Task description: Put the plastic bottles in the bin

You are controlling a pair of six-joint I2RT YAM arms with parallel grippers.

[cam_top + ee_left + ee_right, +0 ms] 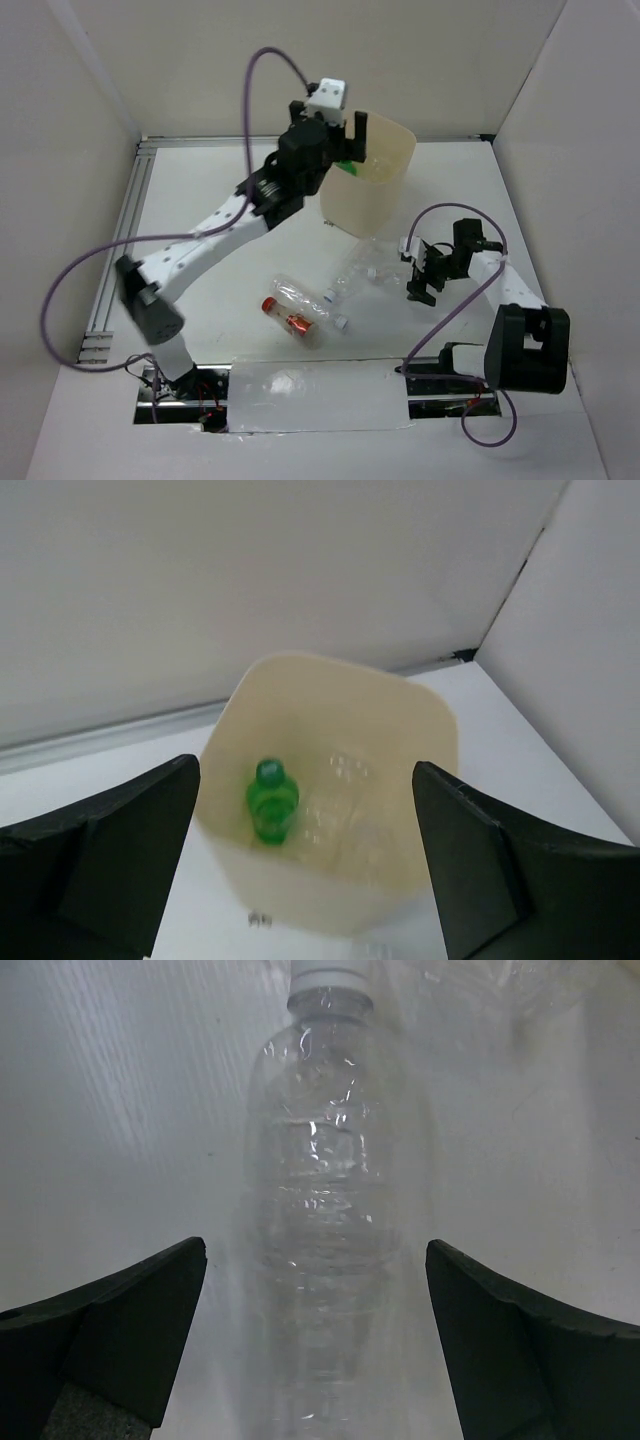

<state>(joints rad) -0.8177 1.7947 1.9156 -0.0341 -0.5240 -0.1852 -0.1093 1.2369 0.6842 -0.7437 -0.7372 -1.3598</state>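
Observation:
My right gripper lowers and closes across the bottle's ribbed middle (322, 1252) next, since the clear bottle lies just below it, lengthwise between the open fingers.
The cream bin (375, 190) stands at the back middle of the table. My left gripper (338, 148) hovers over its near-left rim, open and empty. In the left wrist view the bin (420, 730) holds a green bottle (270, 800) and a clear bottle (345, 810), seen between my open fingers (120, 850). My right gripper (412, 272) is open, low over the table. A clear bottle with a white cap (325, 1210) lies lengthwise between its fingers (110, 1330), untouched. A bottle with a red cap (292, 315) and other clear bottles (345, 285) lie in front of the bin.
White walls close in the table on the left, back and right. A slotted metal rail (115, 270) runs along the left edge. A clear plastic sheet (310, 395) lies at the near edge between the arm bases. Purple cables loop off both arms.

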